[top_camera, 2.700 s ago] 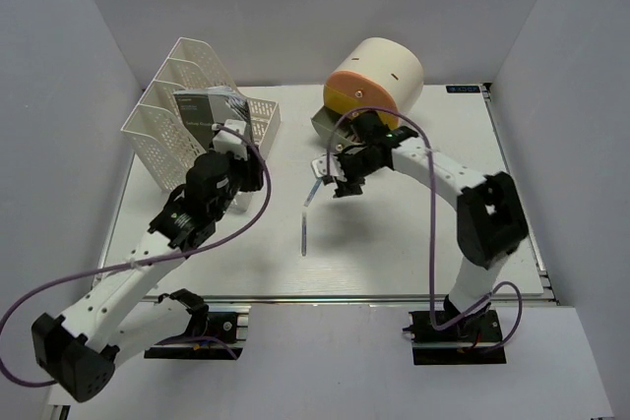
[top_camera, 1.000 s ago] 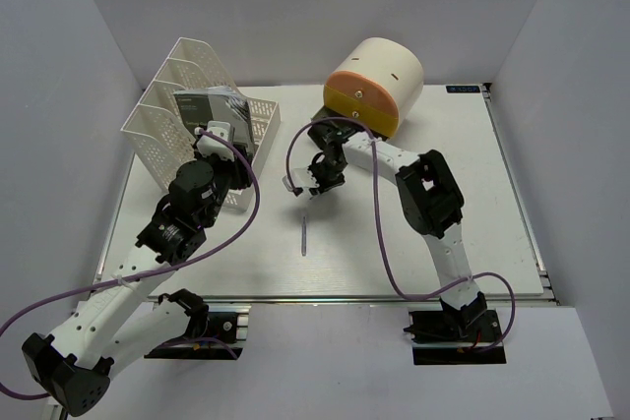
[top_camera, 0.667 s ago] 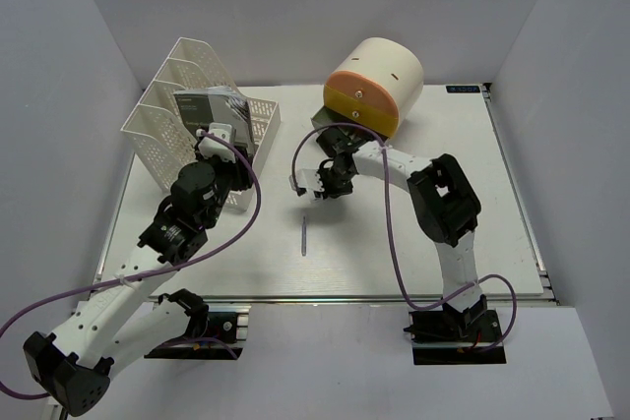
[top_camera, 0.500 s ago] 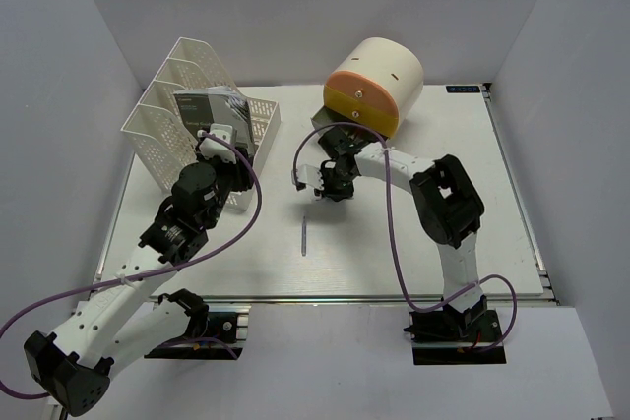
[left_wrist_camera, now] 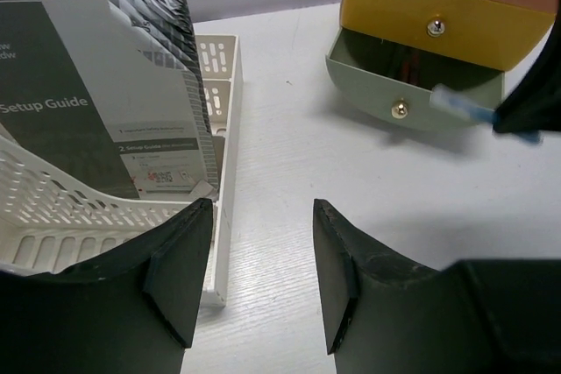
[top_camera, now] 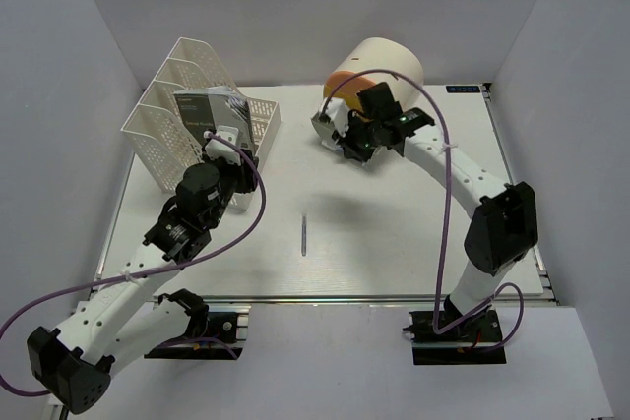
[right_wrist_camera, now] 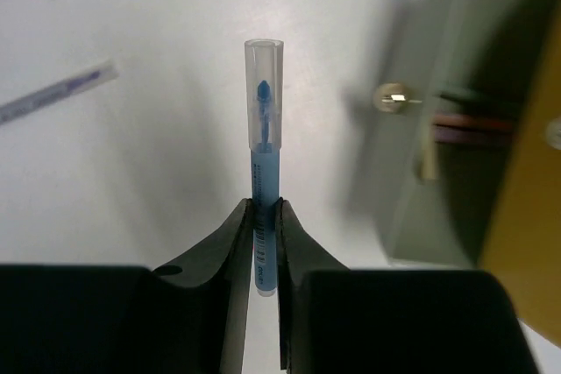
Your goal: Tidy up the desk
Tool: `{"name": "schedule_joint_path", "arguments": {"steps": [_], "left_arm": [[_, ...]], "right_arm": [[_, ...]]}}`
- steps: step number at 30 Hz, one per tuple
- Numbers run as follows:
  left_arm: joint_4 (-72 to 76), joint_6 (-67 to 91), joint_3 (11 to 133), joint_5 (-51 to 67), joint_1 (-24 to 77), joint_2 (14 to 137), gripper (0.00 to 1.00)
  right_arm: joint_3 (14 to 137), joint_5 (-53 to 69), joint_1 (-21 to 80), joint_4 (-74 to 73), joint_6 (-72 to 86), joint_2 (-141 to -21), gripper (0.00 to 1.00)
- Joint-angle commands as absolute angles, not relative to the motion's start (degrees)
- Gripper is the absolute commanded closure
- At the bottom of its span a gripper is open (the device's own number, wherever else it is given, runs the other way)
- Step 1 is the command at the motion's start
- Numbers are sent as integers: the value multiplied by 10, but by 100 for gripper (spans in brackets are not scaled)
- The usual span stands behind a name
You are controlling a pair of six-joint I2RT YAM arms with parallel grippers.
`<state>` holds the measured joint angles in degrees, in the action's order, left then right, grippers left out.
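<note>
My right gripper will next move outward over the open grey-green drawer (right_wrist_camera: 478, 142), to its right in the right wrist view. It will let go of the highlighter (right_wrist_camera: 265, 129) among the pens.
The desk (top_camera: 394, 233) is a white tabletop. My right gripper (right_wrist_camera: 266, 208) is shut on a blue highlighter (right_wrist_camera: 265, 129) with a clear cap. It holds the highlighter above the desk, just in front of the open grey-green drawer (right_wrist_camera: 456, 129). The top view places this gripper (top_camera: 345, 140) beside the cream drawer unit (top_camera: 379, 71). In the left wrist view the highlighter (left_wrist_camera: 465, 109) hangs in front of the drawer (left_wrist_camera: 412, 85). My left gripper (left_wrist_camera: 263, 251) stands open and empty next to the white mesh file rack (left_wrist_camera: 105, 208), also shown from above (top_camera: 224, 150).
A thin pale purple pen (top_camera: 305, 235) lies on the desk near the middle, also seen at the left of the right wrist view (right_wrist_camera: 53, 94). The file rack (top_camera: 187, 105) holds a dark "Setup Guide" booklet (left_wrist_camera: 88, 102). Grey walls enclose the desk.
My right gripper closed on the highlighter low over the desk, then rose and swung back and right to the open drawer. The left arm has barely moved.
</note>
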<state>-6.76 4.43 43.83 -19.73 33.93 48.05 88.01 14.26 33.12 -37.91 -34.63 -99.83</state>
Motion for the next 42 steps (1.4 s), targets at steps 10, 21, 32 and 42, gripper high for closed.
{"name": "schedule_joint_path", "arguments": {"steps": [10, 21, 32, 42], "left_arm": [[-74, 86, 459, -122, 348, 579, 39], [-167, 222, 509, -26, 348, 663, 36], [-174, 323, 489, 19, 353, 745, 36], [-190, 361, 523, -23, 399, 845, 48]], "right_arm": [[969, 30, 266, -297, -304, -1048, 100], [1005, 48, 247, -285, -346, -1129, 79], [981, 114, 233, -294, -296, -1059, 60], [619, 414, 182, -124, -46, -729, 100]]}}
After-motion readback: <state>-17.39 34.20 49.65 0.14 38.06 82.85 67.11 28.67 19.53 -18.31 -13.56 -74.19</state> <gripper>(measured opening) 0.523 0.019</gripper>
